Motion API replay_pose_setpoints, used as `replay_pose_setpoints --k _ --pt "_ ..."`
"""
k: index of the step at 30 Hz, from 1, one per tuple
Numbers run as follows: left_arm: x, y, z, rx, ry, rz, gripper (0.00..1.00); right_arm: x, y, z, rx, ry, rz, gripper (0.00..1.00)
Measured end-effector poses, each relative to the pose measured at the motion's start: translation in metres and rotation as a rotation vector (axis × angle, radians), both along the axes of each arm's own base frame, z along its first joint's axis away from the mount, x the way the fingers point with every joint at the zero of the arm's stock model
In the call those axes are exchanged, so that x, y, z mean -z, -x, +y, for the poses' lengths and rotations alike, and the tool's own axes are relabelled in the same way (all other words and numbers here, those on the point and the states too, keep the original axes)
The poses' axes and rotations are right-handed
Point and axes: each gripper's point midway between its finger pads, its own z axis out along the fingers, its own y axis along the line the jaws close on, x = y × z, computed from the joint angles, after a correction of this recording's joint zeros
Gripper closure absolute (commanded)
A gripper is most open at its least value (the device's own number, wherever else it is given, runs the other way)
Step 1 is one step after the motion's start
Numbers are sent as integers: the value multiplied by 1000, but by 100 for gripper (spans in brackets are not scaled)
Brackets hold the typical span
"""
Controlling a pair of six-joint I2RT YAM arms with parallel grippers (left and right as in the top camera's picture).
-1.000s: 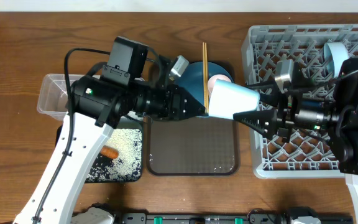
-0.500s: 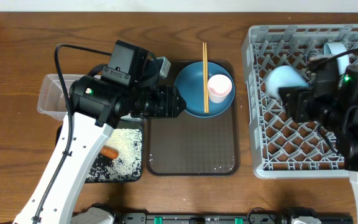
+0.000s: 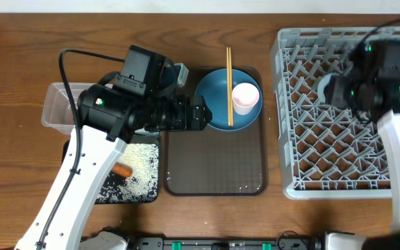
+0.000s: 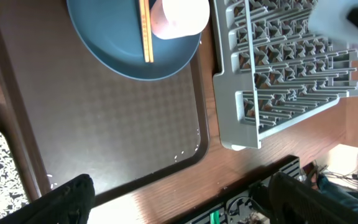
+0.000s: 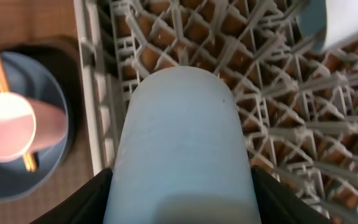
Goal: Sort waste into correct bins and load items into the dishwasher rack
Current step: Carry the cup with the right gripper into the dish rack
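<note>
My right gripper lowers to the rack wires near the tray-side [image 3: 314, 106] below it next, because the light blue cup still hangs above those tines.
My right gripper [image 5: 182, 208] is shut on the light blue cup [image 5: 179, 137], which is held upside down between the black fingers [image 5: 95, 199] over the grey dishwasher rack [image 5: 166, 37]. From overhead the cup [image 3: 323, 87] hangs over the rack's [image 3: 294, 139] upper middle. My left gripper [image 4: 182, 208] is open with nothing between its fingers [image 4: 73, 199], above the brown tray's left side, beside the blue plate. A pale pink cup [image 3: 246, 97] and wooden chopsticks [image 3: 229, 76] rest on the blue plate [image 3: 214, 104]. The black tray [image 3: 144, 191] holds white rice bits and an orange carrot piece [image 3: 122, 169].
The plate sits at the back of the brown serving tray [image 3: 216, 160]. A clear tub [image 3: 55, 104] lies behind the black tray, partly under my left arm. Another pale blue vessel [image 5: 344, 22] stands in the rack's far corner.
My right gripper carried the light blue cup from beside the plate rightward over the rack. My left gripper opened wide and drew back to the left.
</note>
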Motion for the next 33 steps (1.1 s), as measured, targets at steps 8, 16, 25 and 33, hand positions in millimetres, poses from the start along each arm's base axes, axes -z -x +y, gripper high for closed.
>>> replay_pose_setpoints --k 8,16,25,33 --pt "0 0 0 0 0 0 5 1 -27 -2 1 2 -17 80" --pt "0 0 0 0 0 0 5 45 -31 -3 2 -4 110 91" --pt "0 0 0 0 0 0 5 61 -29 -4 4 -5 163 91" --pt "0 0 0 0 0 0 4 63 -28 -5 9 5 171 89"
